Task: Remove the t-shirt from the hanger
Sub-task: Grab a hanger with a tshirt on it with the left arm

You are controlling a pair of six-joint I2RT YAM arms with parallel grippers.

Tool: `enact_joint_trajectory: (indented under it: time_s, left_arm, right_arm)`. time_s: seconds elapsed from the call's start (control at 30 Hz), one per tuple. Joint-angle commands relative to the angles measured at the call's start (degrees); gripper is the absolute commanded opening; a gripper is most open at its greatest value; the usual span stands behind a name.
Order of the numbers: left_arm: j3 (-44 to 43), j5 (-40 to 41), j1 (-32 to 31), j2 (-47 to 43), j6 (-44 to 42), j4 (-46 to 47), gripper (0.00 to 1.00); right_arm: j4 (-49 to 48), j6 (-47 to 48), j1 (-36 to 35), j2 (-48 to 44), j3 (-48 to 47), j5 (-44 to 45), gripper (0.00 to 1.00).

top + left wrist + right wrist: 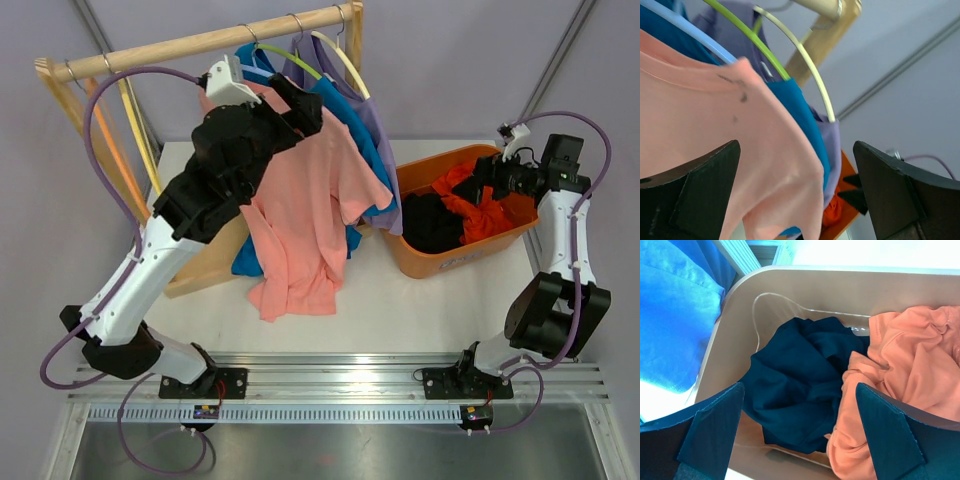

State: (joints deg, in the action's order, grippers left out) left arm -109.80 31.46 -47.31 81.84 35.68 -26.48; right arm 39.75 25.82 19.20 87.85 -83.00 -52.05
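Note:
My left gripper goes outward left in the top view next, onto the bar of the light blue hanger (690, 32), seen above the t-shirt's pink collar.
A salmon-pink t-shirt (305, 220) hangs from a light blue hanger (690, 32) on the wooden rack (180, 45), its hem draped onto the table. My left gripper (298, 105) is up at the shirt's shoulder, just under the rail. In the left wrist view the pink t-shirt (715, 130) fills the space between the wide-apart fingers of the left gripper (797, 200), which stands open, not clamping the cloth. My right gripper (490, 180) hovers open over the orange basket (440, 262), holding nothing.
Behind the pink shirt hang a blue shirt (800, 110) on a green hanger (740, 30) and a lavender shirt (830, 145) on a cream hanger (805, 55). The basket (840, 295) holds a black garment (800, 390) and an orange one (910, 370). The rack's wooden foot (205, 265) lies at left.

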Motion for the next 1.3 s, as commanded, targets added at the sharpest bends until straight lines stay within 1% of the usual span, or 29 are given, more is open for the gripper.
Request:
enact_joint_trajectory:
  time_s: [0.0,0.03,0.1,0.13,0.17,0.23,0.33,0.53,0.57,0.67,0.73,0.87,1.0,1.2,1.27]
  left_arm:
    - [-2.7,-3.2,4.6,-0.5,5.5,-0.7,0.98]
    - [-2.7,-3.9,7.3,-0.6,6.3,-0.4,0.98]
    - [-2.6,-7.5,10.4,-0.5,9.3,0.3,0.96]
    - [-2.5,-8.9,13.4,-0.2,10.3,0.5,0.95]
    - [-2.4,-11.8,14.9,0.1,12.5,0.7,0.94]
    - [-2.5,-14.5,18.2,1.1,13.8,1.9,0.91]
    - [-2.8,-17.0,20.5,2.4,15.4,2.8,0.88]
    - [-3.1,-20.6,23.3,4.6,18.2,5.9,0.77]
    - [-3.4,-21.3,23.5,5.3,18.5,6.2,0.74]
    - [-3.8,-21.4,24.0,6.7,19.2,7.1,0.69]
    - [-4.2,-21.4,24.5,7.2,19.5,7.8,0.68]
    - [-4.4,-22.1,25.4,8.8,20.9,9.8,0.62]
    - [-4.9,-22.9,26.5,10.8,23.3,11.3,0.52]
    - [-4.6,-24.8,26.8,11.8,24.9,13.3,0.39]
    - [-3.5,-25.5,26.8,11.5,25.1,14.7,0.31]
  right_arm:
    - [-3.1,-0.8,-0.4,-3.7,1.3,-1.8,1.0]
    - [-2.9,-0.7,-0.4,-3.7,1.3,-1.8,0.99]
    - [-2.7,-0.9,-0.4,-3.5,1.4,-2.0,0.99]
    - [-3.2,-1.0,-0.4,-3.5,1.5,-2.2,0.99]
    - [-3.4,-1.4,-0.4,-3.5,1.8,-2.3,1.0]
    - [-4.0,-1.7,-0.5,-3.5,1.7,-2.5,0.99]
    - [-4.2,-1.8,-0.6,-3.5,1.6,-2.8,1.0]
    - [-4.2,-1.8,-0.6,-3.2,1.8,-3.1,0.99]
    - [-4.2,-1.9,-0.6,-3.0,1.8,-3.1,1.0]
    - [-4.4,-2.0,-0.7,-3.0,1.7,-3.3,1.0]
    - [-4.5,-1.9,-0.7,-3.0,1.7,-3.6,1.0]
    - [-4.5,-1.9,-0.7,-3.3,2.0,-4.2,0.99]
    - [-4.7,-2.0,-0.7,-3.5,2.3,-4.3,1.0]
    - [-4.2,-1.6,-0.7,-3.7,2.8,-4.6,0.99]
    - [-4.2,-1.4,-0.7,-3.7,2.8,-4.7,1.0]
